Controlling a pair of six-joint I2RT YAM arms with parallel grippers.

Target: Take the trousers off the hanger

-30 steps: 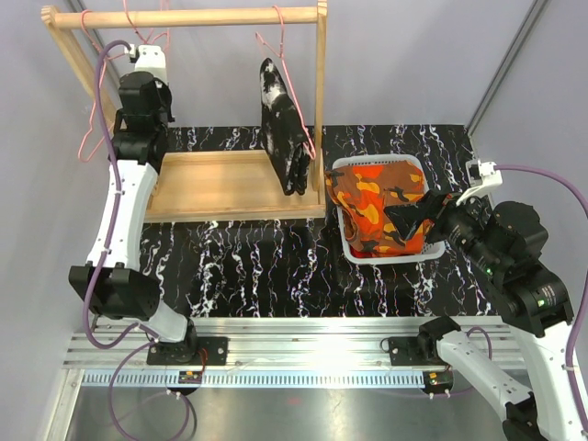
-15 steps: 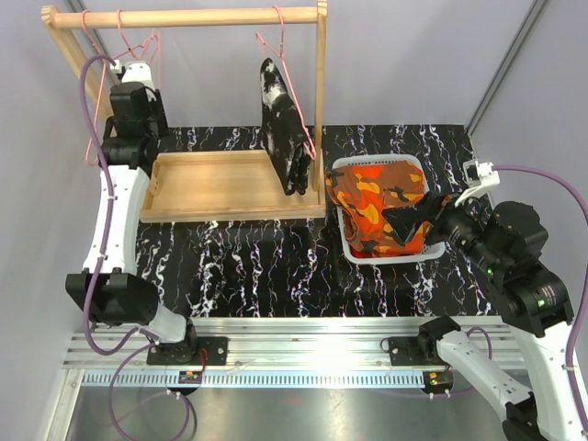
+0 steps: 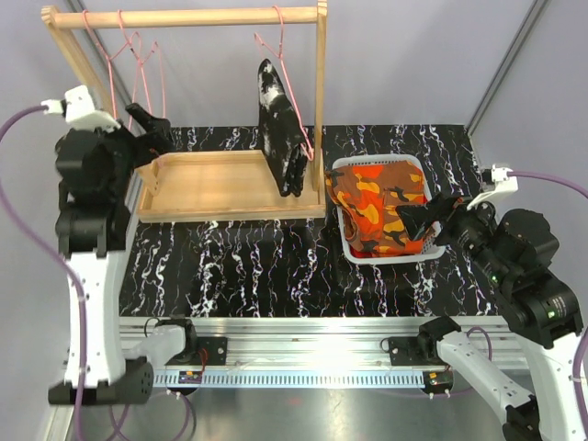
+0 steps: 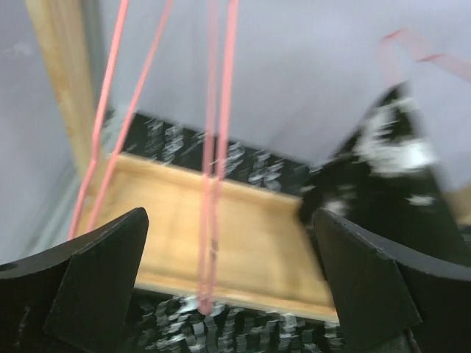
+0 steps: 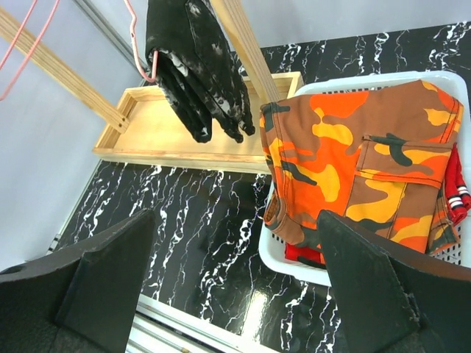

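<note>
I should next move my left gripper to the right in the top view, to the black trousers' hanger and onto the hanger's sloping arm (image 3: 292, 92) (image 4: 449, 63), clear of cloth.
The black trousers with white splashes (image 3: 283, 129) hang folded over a pink hanger (image 3: 276, 41) on the wooden rack's rail (image 3: 184, 16); they also show in the right wrist view (image 5: 195, 66) and, blurred, in the left wrist view (image 4: 390, 191). The orange-brown patterned trousers (image 3: 381, 204) lie in the white basket (image 3: 344, 165), with red trousers (image 5: 303, 254) under them. My left gripper (image 3: 152, 129) is open and empty at the rack's left end, facing two empty pink hangers (image 4: 213, 184). My right gripper (image 3: 432, 213) is open and empty, beside the basket's near right corner.
The rack stands on a wooden tray base (image 3: 220, 184) at the back of the black marbled table (image 3: 257, 266). Its right post (image 3: 321, 101) rises just left of the basket. Grey walls close in on the left and behind.
My left gripper opened and let go of a pink hanger, now on the rail. The left arm drew back to the left, away from the rack. The right arm barely shifted.
</note>
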